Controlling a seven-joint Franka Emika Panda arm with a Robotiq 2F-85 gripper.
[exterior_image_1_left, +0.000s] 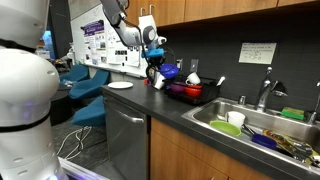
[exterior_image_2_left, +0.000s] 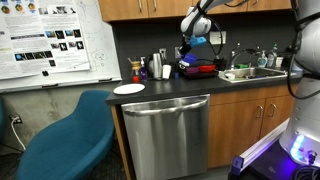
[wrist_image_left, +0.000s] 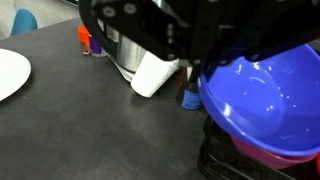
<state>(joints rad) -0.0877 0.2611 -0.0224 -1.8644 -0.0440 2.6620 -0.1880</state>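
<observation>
I will next lower the blue bowl (exterior_image_1_left: 170, 72) above the pink bowl with my gripper and move it farther over the black rack (wrist_image_left: 215, 160), to set it inside the pink bowl.
My gripper (wrist_image_left: 195, 62) comes in from the top of the wrist view and is shut on the rim of a blue bowl (wrist_image_left: 262, 100). It holds the bowl tilted just above a pink bowl (wrist_image_left: 270, 155), which sits on a black rack (wrist_image_left: 215, 160). Both exterior views show the gripper (exterior_image_1_left: 155, 58) (exterior_image_2_left: 190, 47) with the blue bowl (exterior_image_1_left: 170, 72) (exterior_image_2_left: 201, 42) over the pink bowl (exterior_image_1_left: 186, 90) (exterior_image_2_left: 200, 69) on the dark counter (exterior_image_1_left: 150, 105). A white cup (wrist_image_left: 155, 72) and a metal canister (wrist_image_left: 122, 48) stand just beside the fingers.
A white plate (wrist_image_left: 8, 72) (exterior_image_2_left: 129, 89) lies on the counter, with a small orange bottle (wrist_image_left: 84, 38) behind it. A sink (exterior_image_1_left: 250, 122) holds several dishes. A dishwasher (exterior_image_2_left: 165, 135) sits under the counter, and a blue chair (exterior_image_2_left: 70, 140) stands nearby.
</observation>
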